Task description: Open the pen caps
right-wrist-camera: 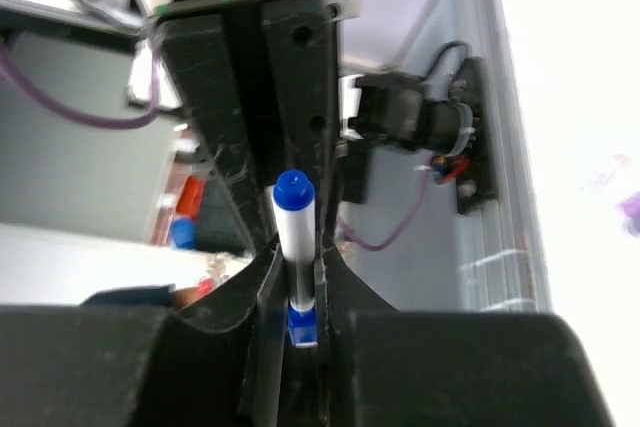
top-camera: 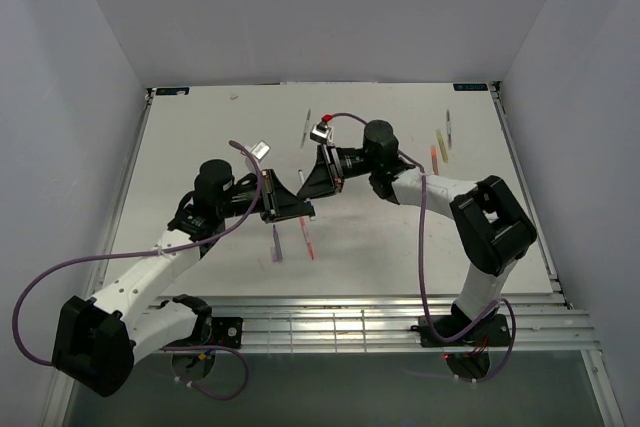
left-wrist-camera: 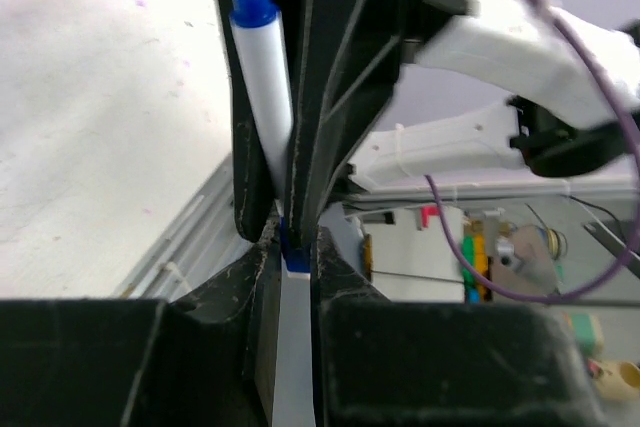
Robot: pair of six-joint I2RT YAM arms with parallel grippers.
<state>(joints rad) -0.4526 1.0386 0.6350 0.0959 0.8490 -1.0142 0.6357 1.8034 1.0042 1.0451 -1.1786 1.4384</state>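
Observation:
The left gripper will next move down to its left in the top view and let go of the blue pen cap, because bare tabletop beside the purple pen is below that way.
Both grippers meet over the middle of the table on one blue pen [left-wrist-camera: 265, 97], a white barrel with a blue end knob. My left gripper [left-wrist-camera: 290, 259] is shut on it, and a short blue pen cap [left-wrist-camera: 292, 247] sits right at its fingertips. The right gripper's dark fingers [left-wrist-camera: 320, 97] close in from the other side. In the right wrist view the right gripper [right-wrist-camera: 300, 297] is shut on the same pen [right-wrist-camera: 297, 247], with the blue cap [right-wrist-camera: 303, 325] deep between its jaws. From above, the left gripper [top-camera: 297, 209] and right gripper [top-camera: 313, 183] nearly touch.
Loose pens lie on the white table [top-camera: 200, 137]: a purple one [top-camera: 276, 244] and a red one [top-camera: 308, 239] just in front of the grippers, one [top-camera: 307, 128] behind them, several coloured ones [top-camera: 440, 150] at the right. Purple cables loop off both arms.

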